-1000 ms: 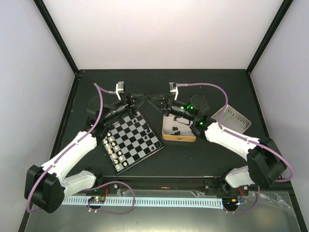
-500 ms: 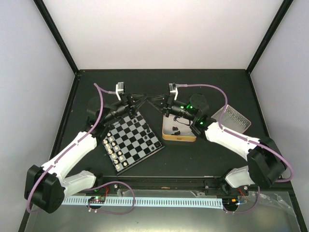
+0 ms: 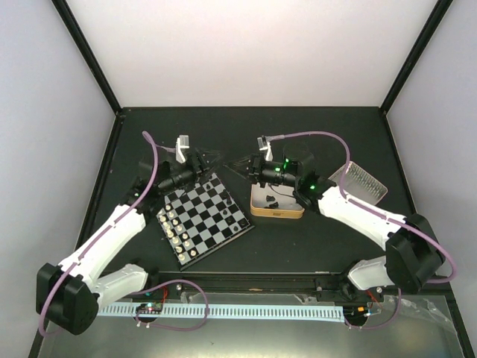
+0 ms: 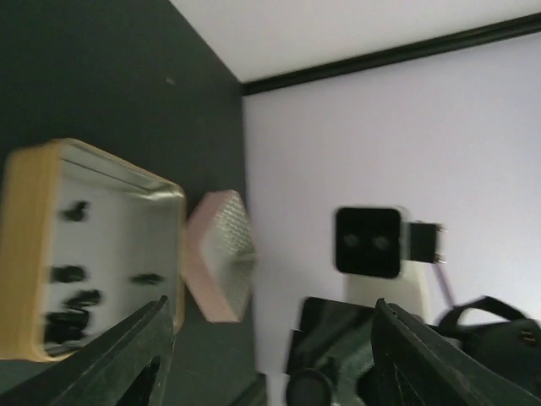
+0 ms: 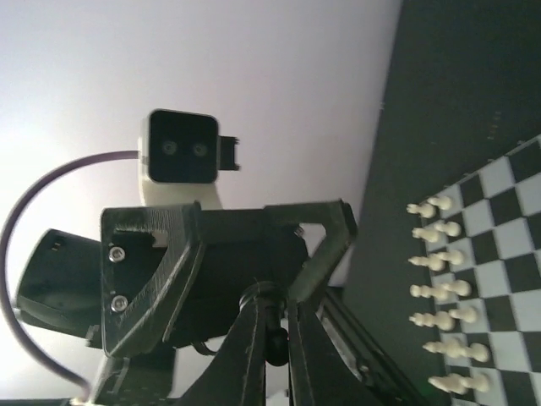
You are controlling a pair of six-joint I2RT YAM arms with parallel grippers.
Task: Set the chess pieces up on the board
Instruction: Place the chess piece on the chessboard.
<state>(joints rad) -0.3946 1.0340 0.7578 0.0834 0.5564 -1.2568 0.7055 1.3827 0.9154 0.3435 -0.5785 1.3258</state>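
Note:
Black pieces stand there, so my right gripper will next turn its fingers down, lower onto the squares near the board's far corner (image 3: 215, 194) and release my black piece.
The board (image 3: 207, 215) lies left of centre, with cream pieces along its left edge and a black chess piece (image 3: 242, 221) near its right corner. Above the board's far corner my two grippers meet tip to tip in the air. My right gripper (image 5: 272, 311) is shut on a tiny black chess piece (image 5: 275, 342), pinched between its fingers. My left gripper (image 4: 270, 309) faces it with its fingers (image 4: 127, 355) spread wide and nothing between them. From above, the left gripper (image 3: 213, 156) and the right gripper (image 3: 234, 163) are a small gap apart.
A gold-rimmed tin (image 3: 276, 212) with several loose black pieces stands right of the board, under the right arm. A pale ribbed lid (image 3: 358, 181) lies further right. Cream pieces (image 5: 439, 288) stand in two rows on the board's edge.
My left gripper has opened and drawn back a little to the left. My right gripper has shut on the black piece and shifted slightly left.

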